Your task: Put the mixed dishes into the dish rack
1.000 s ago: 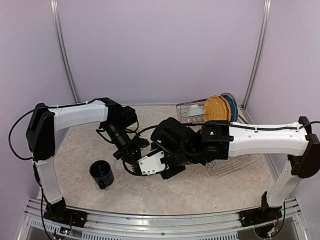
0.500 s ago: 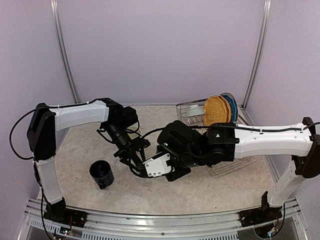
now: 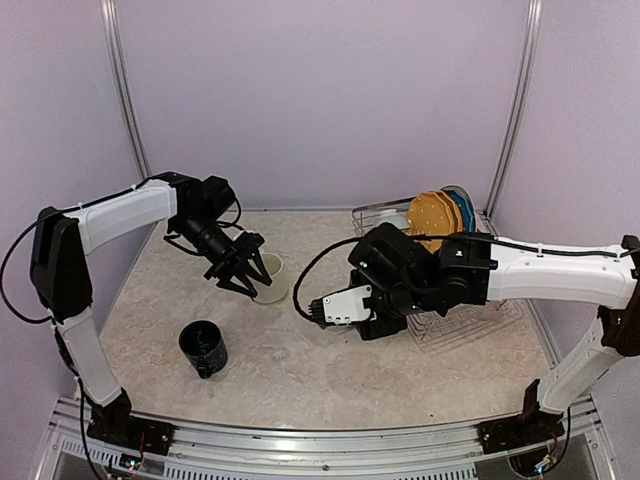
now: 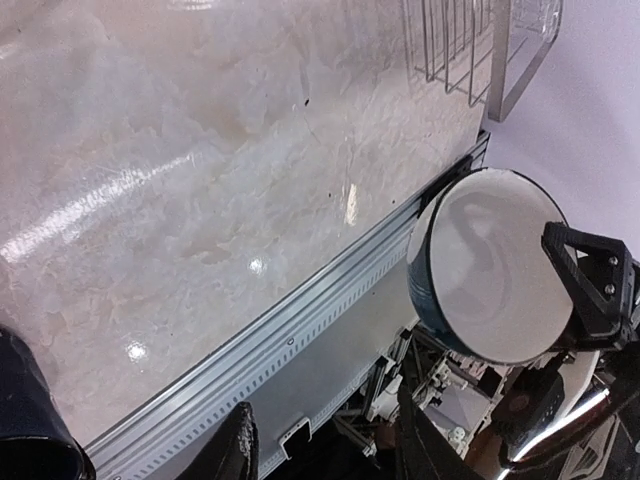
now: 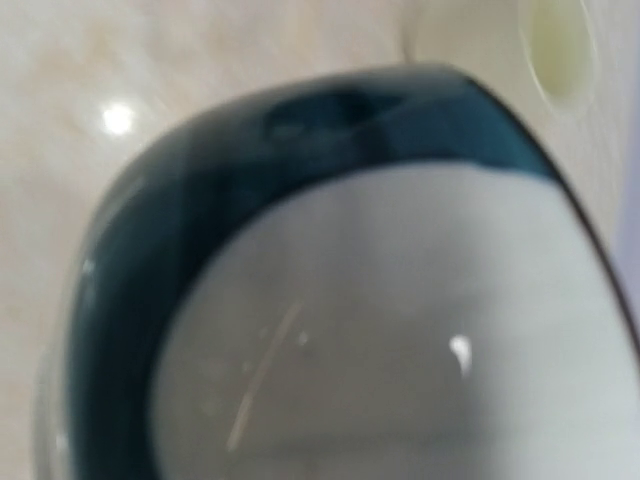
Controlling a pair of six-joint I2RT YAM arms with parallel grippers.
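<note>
The yellow plate is to the gripper's right in the top view, so my right gripper must next carry the bowl outward over the rack (image 3: 462, 327) and lower before it.
My right gripper (image 3: 318, 308) is shut on the grey-teal bowl (image 4: 490, 265) and holds it off the table. The bowl's grey-and-teal outside fills the right wrist view (image 5: 380, 330). My left gripper (image 3: 240, 272) is open and empty, hovering by the cream mug (image 3: 270, 281); its fingertips (image 4: 240, 445) stand apart. The dark blue mug (image 3: 203, 347) stands at the front left. The dish rack (image 3: 462, 327) sits at the back right with the yellow plate (image 3: 432, 218) and blue plate (image 3: 463, 212) upright in it.
The rack's wire corner (image 4: 470, 50) shows at the top of the left wrist view. The dark blue mug's side (image 4: 25, 420) is at that view's lower left. The table's metal front rail (image 4: 290, 335) crosses it. Purple walls close in the back and sides.
My left gripper let go of the bowl and swung back left to beside the cream mug. My right gripper drew away to the right with the bowl.
</note>
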